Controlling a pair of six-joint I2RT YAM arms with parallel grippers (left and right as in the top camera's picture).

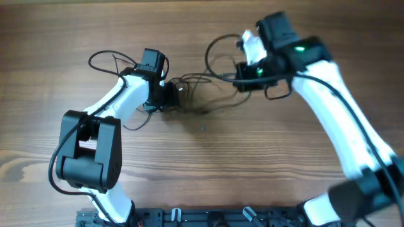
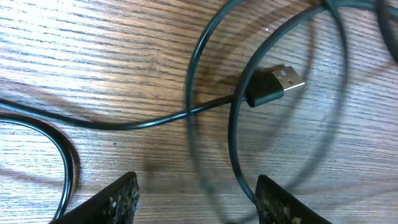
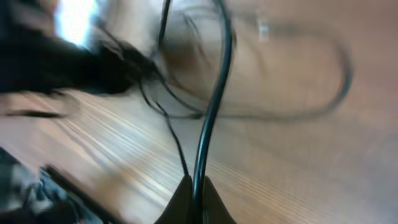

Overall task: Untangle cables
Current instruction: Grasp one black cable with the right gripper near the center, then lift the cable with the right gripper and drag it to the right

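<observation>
The loop should next go to the right in the overhead view, away from the tangle, with my right gripper pulling it. My right gripper should release it there, since that part of the tabletop is bare.
Thin black cables (image 1: 202, 82) lie in loose loops on the wooden table between my two arms. My left gripper (image 1: 169, 94) is open low over them. In the left wrist view its fingertips (image 2: 198, 202) stand apart, with cable loops (image 2: 211, 109) and a USB plug (image 2: 272, 85) on the wood just ahead. One strand runs close by the right fingertip. My right gripper (image 1: 243, 81) is shut on a cable (image 3: 211, 112), which rises from the pinched fingertips (image 3: 196, 193) in the blurred right wrist view. A loop (image 1: 218, 53) hangs from it above the table.
Thicker black arm wiring (image 1: 110, 60) loops behind the left arm and by the right wrist (image 1: 278, 91). The arm bases and a rail (image 1: 189, 217) line the near table edge. Wooden table (image 1: 252, 151) lies under everything.
</observation>
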